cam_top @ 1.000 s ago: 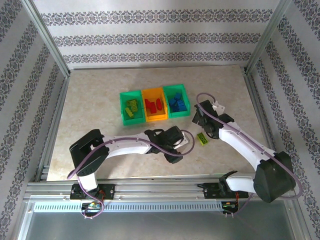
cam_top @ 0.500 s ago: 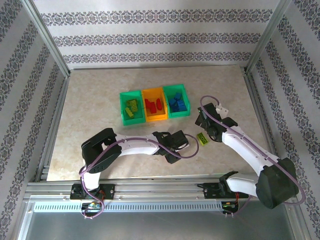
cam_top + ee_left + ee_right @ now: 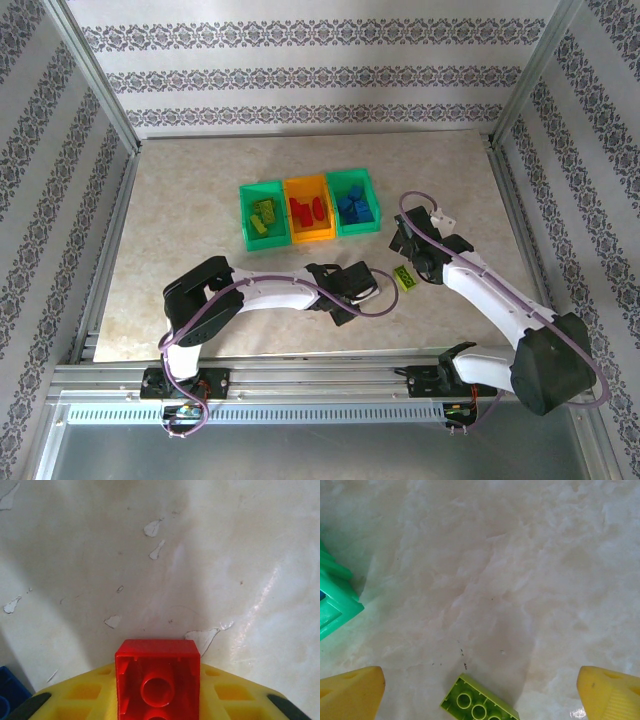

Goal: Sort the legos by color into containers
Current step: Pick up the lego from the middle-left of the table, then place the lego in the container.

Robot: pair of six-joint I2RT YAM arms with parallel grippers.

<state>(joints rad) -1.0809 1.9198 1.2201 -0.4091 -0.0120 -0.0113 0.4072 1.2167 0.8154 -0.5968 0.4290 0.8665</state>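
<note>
My left gripper should next lift the red lego it is holding and carry it outward over the orange bin (image 3: 310,238) to release it there, because that bin holds the red legos.
My left gripper (image 3: 347,291) is low over the table in front of the containers, shut on a red lego (image 3: 157,680) that sits underside-up between its yellow fingers (image 3: 82,692). A blue lego (image 3: 7,694) shows at the lower left edge of the left wrist view. My right gripper (image 3: 480,680) hangs open above a yellow-green lego (image 3: 477,706) lying underside-up on the table (image 3: 405,278). The containers stand in a row: the left green bin (image 3: 243,215) holds yellow-green legos, the orange bin (image 3: 310,238) red ones, the right green bin (image 3: 375,205) blue ones.
A corner of the right green bin (image 3: 335,610) shows at the left of the right wrist view. Metal frame posts and patterned walls enclose the marble table (image 3: 180,200). Open tabletop lies left of and behind the bins.
My left gripper's jaws have shut on the red lego, and the left arm has folded lower. The right gripper has shifted a little right, over the yellow-green lego.
</note>
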